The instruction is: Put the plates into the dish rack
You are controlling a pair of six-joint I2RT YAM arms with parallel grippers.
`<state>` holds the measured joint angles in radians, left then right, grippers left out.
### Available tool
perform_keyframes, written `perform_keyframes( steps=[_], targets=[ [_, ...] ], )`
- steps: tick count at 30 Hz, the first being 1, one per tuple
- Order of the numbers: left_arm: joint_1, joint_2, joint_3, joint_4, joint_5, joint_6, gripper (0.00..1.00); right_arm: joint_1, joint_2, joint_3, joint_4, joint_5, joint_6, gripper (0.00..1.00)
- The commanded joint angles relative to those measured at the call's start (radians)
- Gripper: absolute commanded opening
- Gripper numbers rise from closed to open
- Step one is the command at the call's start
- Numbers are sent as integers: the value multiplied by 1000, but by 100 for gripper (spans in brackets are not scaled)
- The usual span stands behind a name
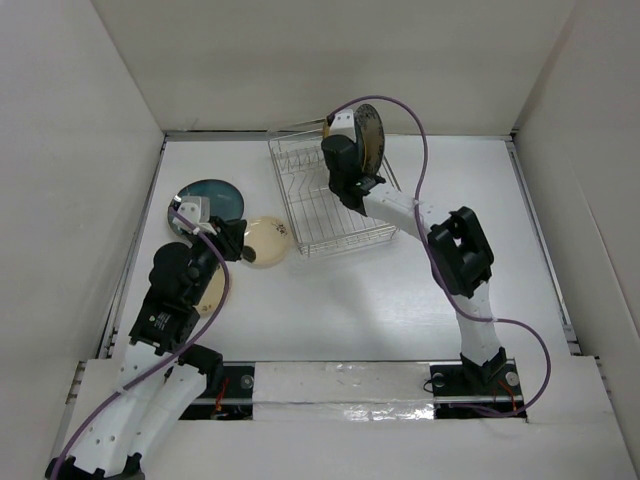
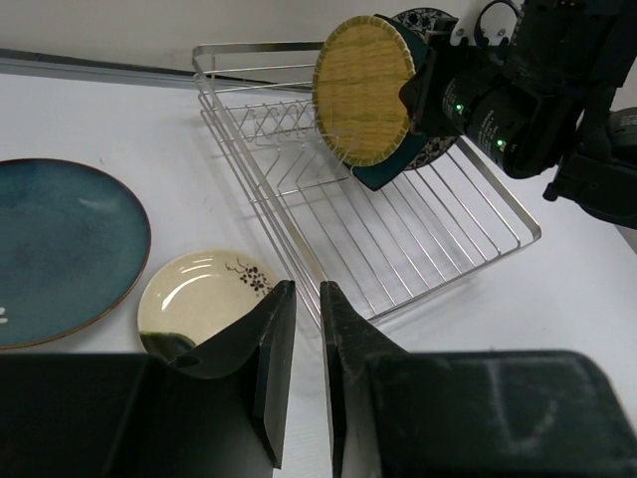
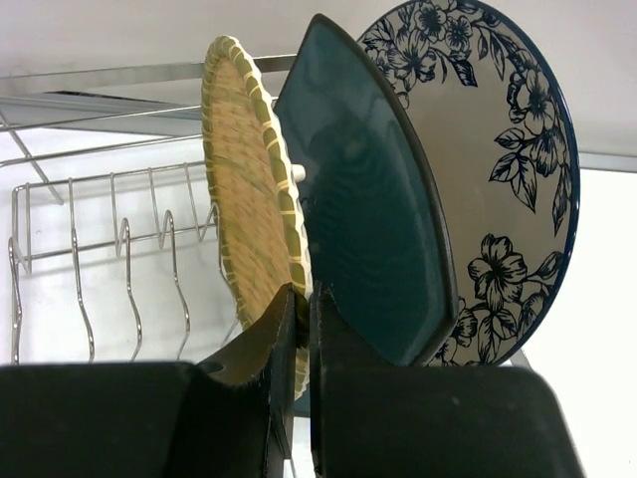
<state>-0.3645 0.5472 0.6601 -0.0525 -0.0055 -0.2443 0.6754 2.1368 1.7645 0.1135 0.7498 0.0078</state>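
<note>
I will next bring the woven plate down with my right gripper, with the plate already on edge, and release the plate's rim, as the rack slot beside the square teal plate [image 3: 368,219] is below this gripper.
The silver wire dish rack [image 1: 320,205] stands mid-table. At its far right end, three plates stand on edge: a woven yellow-tan plate [image 3: 249,169], a square dark teal plate [image 3: 368,219] and a blue-and-white patterned plate [image 3: 498,149]. My right gripper [image 3: 302,294] is shut on the woven plate's lower rim, in the rack [image 2: 398,229]. A round dark teal plate [image 1: 210,198] and a cream plate [image 1: 266,240] with a small flower lie flat left of the rack. My left gripper [image 2: 309,289] hovers beside the cream plate [image 2: 204,299], jaws nearly together, empty.
Another pale plate [image 1: 212,290] lies partly hidden under my left arm. The rack's near slots [image 3: 100,259] hold nothing. White walls enclose the table on three sides. My right arm [image 1: 455,250] stretches across the right half of the table.
</note>
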Motion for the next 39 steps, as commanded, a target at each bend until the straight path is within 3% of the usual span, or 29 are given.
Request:
perform_keyframes(
  steps=[1,12,14,17,18,20,21,24,28,30,32,36,39],
  targets=[
    [4,7,7,23,-45,4,13,-2,-83,25,97,-18,4,0],
    [4,43,36,45,-89,-49,16,-2,-23,-82,61,-127,127,0],
    [4,56,62,22,-140,-79,22,-2,-40,-100,60,-104,156,0],
    [4,88,93,-3,-194,-105,29,-2,-87,-154,80,-110,181,20],
    [4,105,96,-1,-198,-115,32,-2,-131,-171,100,-115,181,36],
    [4,128,101,12,-202,-133,39,-2,-181,-215,106,-139,181,49],
    [4,160,105,17,-191,-151,40,-2,-233,-230,106,-153,182,60],
    [4,233,133,34,-179,-180,45,-2,-325,-310,115,-220,199,69],
    [4,316,183,46,-243,-216,48,22,-515,-460,193,-294,218,71],
    [33,356,191,46,-249,-245,49,33,-557,-519,228,-337,231,69],
    [114,376,185,83,-219,-305,49,44,-595,-527,230,-390,241,61],
    [336,405,95,152,-47,-410,49,44,-653,-536,226,-454,248,7],
    [522,422,-13,210,45,-499,48,44,-704,-553,232,-494,256,7]
  ],
)
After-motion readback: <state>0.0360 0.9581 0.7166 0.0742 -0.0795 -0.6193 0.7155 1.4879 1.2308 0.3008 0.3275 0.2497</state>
